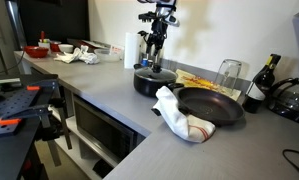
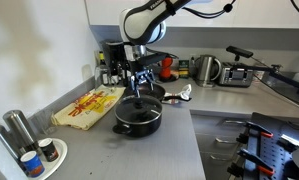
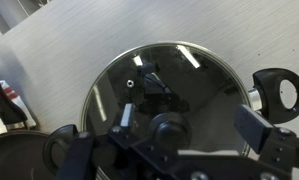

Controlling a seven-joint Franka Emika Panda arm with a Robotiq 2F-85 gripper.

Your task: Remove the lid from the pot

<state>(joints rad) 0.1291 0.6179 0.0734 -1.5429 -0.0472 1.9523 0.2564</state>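
My gripper goes down next until both fingers stand beside the knob, then closes, because the lid's dark knob point(image 2: 138, 102) point(image 3: 170, 129) sits below it, between its open fingers.
The black pot point(image 1: 149, 84) stands on the grey counter, with its glass lid point(image 3: 194, 75) resting on it. In the wrist view the lid's dark knob point(image 3: 170, 129) lies between my two fingers, nearer the left one. My gripper point(image 3: 194, 122) is open, with neither finger touching the knob. In both exterior views the gripper point(image 1: 153, 64) point(image 2: 139, 90) hangs straight over the pot point(image 2: 137, 120), close above the lid. A side handle of the pot point(image 3: 280, 91) shows at the right of the wrist view.
A wide black frying pan point(image 1: 211, 105) sits next to the pot with a white cloth point(image 1: 177, 114) against it. A glass point(image 1: 227, 74) and a dark bottle point(image 1: 257, 85) stand behind. A yellow patterned cloth point(image 2: 87, 106) lies beside the pot. A kettle point(image 2: 202, 68) stands at the back.
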